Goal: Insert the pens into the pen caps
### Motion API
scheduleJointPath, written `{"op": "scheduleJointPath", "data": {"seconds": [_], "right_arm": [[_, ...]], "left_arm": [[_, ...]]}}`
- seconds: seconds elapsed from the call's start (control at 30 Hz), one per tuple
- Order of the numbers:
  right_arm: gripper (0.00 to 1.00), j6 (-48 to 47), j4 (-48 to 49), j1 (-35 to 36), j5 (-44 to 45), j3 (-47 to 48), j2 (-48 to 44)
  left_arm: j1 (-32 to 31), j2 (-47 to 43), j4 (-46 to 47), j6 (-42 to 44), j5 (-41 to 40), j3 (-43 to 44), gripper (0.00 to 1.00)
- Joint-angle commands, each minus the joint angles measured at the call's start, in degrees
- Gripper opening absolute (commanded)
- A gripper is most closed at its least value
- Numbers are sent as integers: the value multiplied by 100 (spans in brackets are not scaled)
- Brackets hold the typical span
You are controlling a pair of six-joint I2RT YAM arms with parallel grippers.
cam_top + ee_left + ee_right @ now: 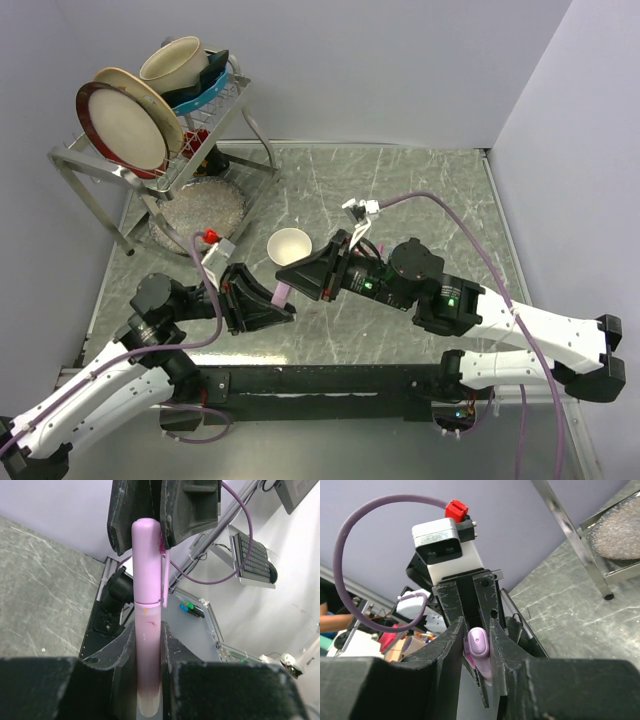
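The left gripper swings outward next, lowers the pen, its cap seated, and releases it, because the tabletop beside the white cup lies below and outward.
A pink pen [149, 645] stands clamped between the fingers of my left gripper [149, 628], which is shut on its barrel. A lilac pen cap [146, 560] with a clip sits over the pen's far end, its edge meeting the barrel. My right gripper [476, 621] faces the left one, and its two fingers press the cap [479, 647] from both sides. In the top view the two grippers meet nose to nose above the table's middle, left gripper [272, 300] and right gripper [292, 280], with the pen [283, 293] bridging them.
A white cup [290, 245] stands just behind the grippers. At the back left a metal dish rack [100, 165] holds plates and a bowl, with a glass dish [205, 208] below it. A few capped markers [192, 608] lie on a grey surface past the table's near edge.
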Motion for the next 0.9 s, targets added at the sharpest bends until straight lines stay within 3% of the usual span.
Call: {"op": "scheduleJointPath", "data": {"seconds": [0.0, 0.27, 0.47, 0.67, 0.87], "right_arm": [[0, 97, -144, 114, -1094, -554, 4], [0, 342, 233, 263, -1894, -1407, -234], [0, 352, 191, 851, -1850, -1426, 293], [0, 475, 85, 1089, -1727, -1583, 478], [0, 422, -310, 1343, -1473, -1453, 671]], "left_arm": [[31, 338, 1069, -132, -293, 323, 1], [74, 866, 1141, 52, -345, 814, 1], [391, 1359, 1052, 131, 23, 1254, 1], [751, 1228, 640, 289, 50, 1501, 1], [1041, 1289, 911, -114, 252, 1457, 1]]}}
